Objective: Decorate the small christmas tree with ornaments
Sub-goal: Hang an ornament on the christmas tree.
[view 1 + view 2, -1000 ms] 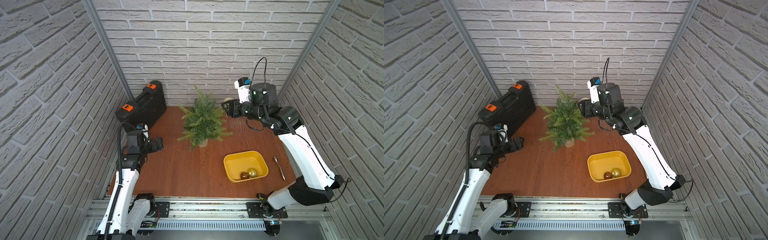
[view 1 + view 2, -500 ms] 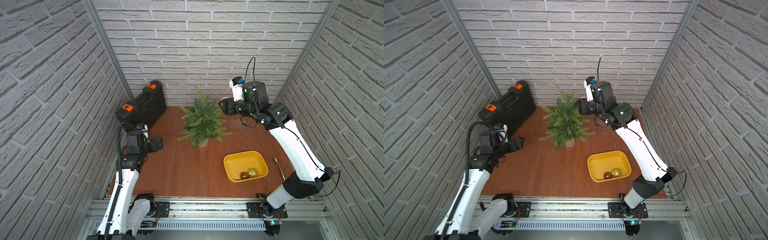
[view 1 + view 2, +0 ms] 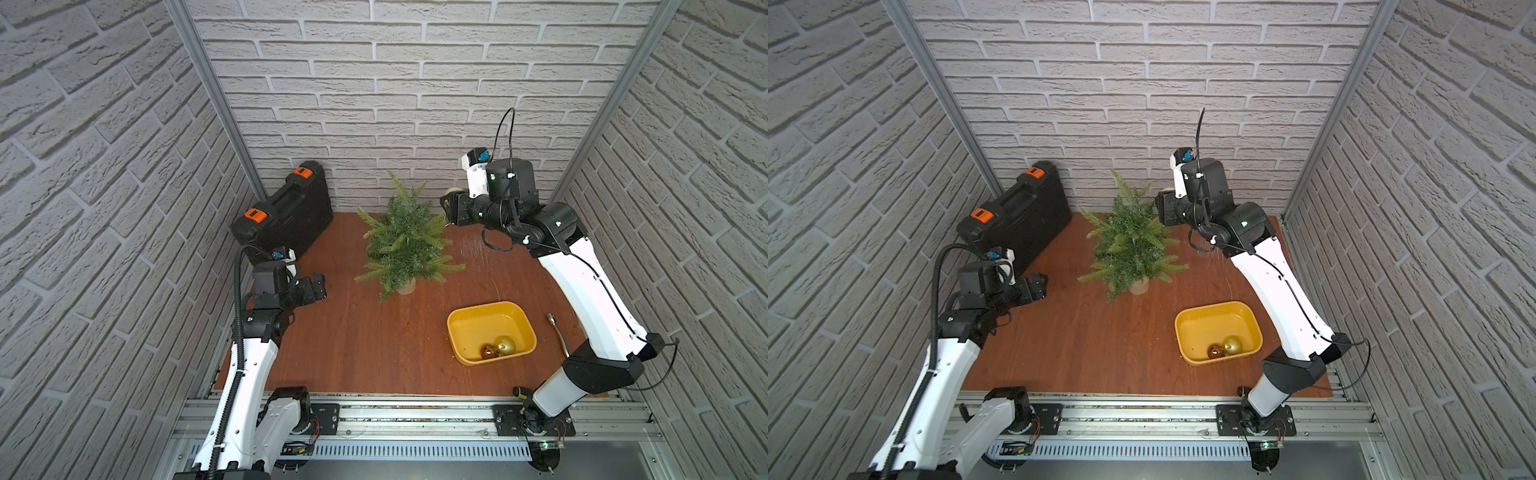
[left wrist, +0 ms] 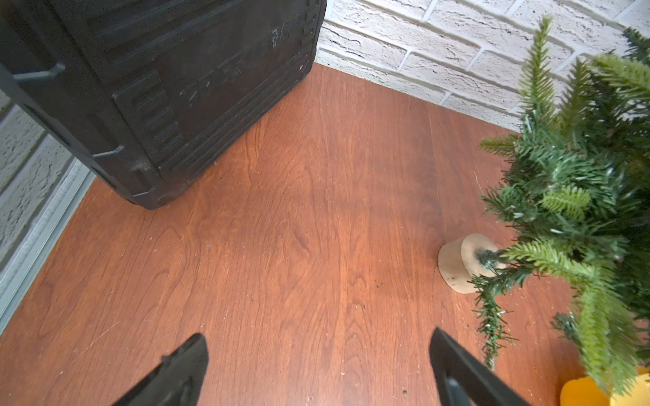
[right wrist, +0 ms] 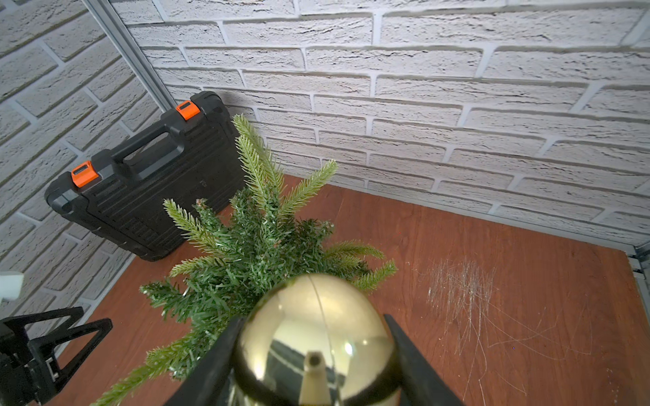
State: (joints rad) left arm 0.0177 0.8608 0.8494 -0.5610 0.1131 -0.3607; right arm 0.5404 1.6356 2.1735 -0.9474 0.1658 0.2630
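Observation:
My right gripper is above the upper side branch (image 3: 436,225). Next it needs to move toward the tree and down, and release the shiny gold ornament on that branch.
The small christmas tree (image 3: 405,245) (image 3: 1133,245) stands in its cream pot at the back middle of the wooden table. My right gripper (image 3: 446,204) (image 3: 1160,203) (image 5: 313,318) hangs just right of the treetop, shut on a shiny gold ornament (image 5: 316,334) whose cap points back toward the wrist. Green branches (image 5: 260,246) lie just beyond this bauble. Two more ornaments lie in the yellow tray (image 3: 455,328): a gold one (image 3: 505,345) (image 3: 1231,345) and a bronze one (image 3: 489,351) (image 3: 1214,352). My left gripper (image 3: 320,286) (image 4: 318,334) is open over bare wood, left of the tree (image 4: 580,182).
A black tool case (image 3: 286,212) (image 5: 147,182) with orange latches leans against the back left wall. A metal tool (image 3: 557,332) lies right of the tray. Brick walls close in three sides and a rail runs along the front.
My right gripper, still holding the gold ornament, has shifted a little left and back toward the treetop. The left arm has not moved.

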